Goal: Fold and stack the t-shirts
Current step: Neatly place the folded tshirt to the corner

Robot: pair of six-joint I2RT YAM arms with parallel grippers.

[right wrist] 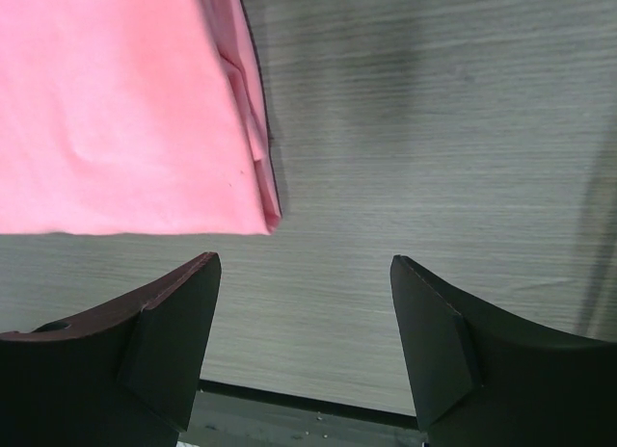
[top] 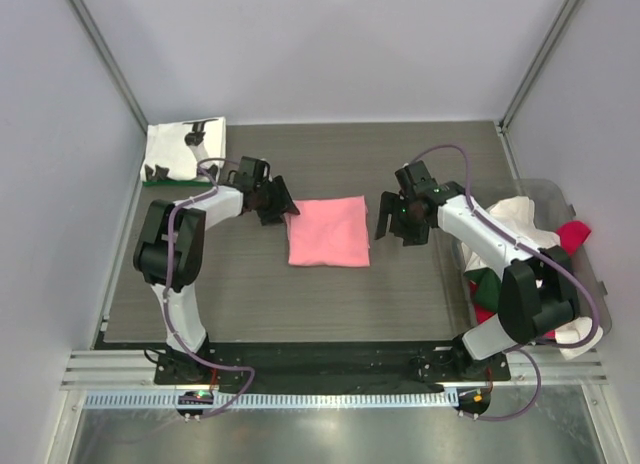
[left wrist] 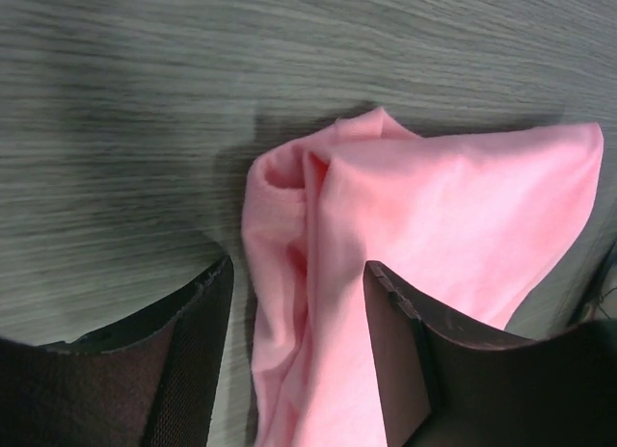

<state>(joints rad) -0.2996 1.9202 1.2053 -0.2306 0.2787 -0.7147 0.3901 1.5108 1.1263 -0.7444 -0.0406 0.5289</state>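
I should lower my left gripper slightly and close its fingers on the t-shirt's bunched pink edge, because that edge already runs between them.
A salmon-pink t-shirt lies folded into a small rectangle on the middle of the table. My left gripper hovers at its left edge, open. In the left wrist view the bunched pink edge runs loose between the two spread fingers, which do not pinch it. My right gripper is open just off the shirt's right edge. In the right wrist view only bare table lies between its fingers, and the pink shirt's corner sits at upper left. A folded white t-shirt with black print rests at the back left.
A dark green cloth edge shows under the printed shirt. A clear bin at the right holds loose white, red and green shirts. Light-coloured walls close in the dark wood-grain table.
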